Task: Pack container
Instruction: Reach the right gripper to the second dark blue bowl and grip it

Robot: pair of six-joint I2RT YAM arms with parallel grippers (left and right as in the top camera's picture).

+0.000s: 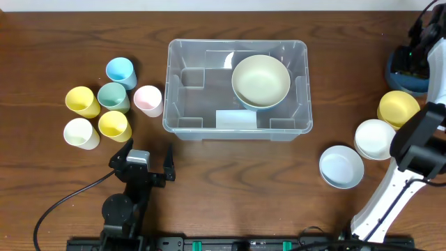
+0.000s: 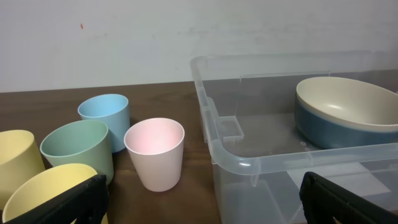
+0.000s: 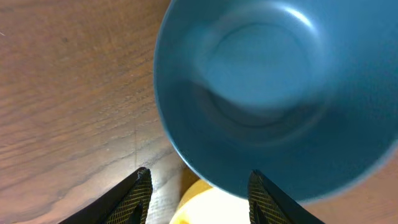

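My right gripper is going down next, with its fingers on either side of the dark blue bowl's near rim, and will then close.
The clear container stands mid-table and holds a cream bowl with a blue outside. It also shows in the left wrist view, with the bowl inside. My left gripper is open and empty, raised above the table in front of the container's near left corner; its fingers frame the left wrist view. My right gripper is open and hovers over a dark blue bowl at the far right, with its fingers astride the bowl's near rim.
Several cups stand left of the container: blue, green, pink, white and two yellow. At the right are a yellow bowl, a white bowl and a light blue bowl.
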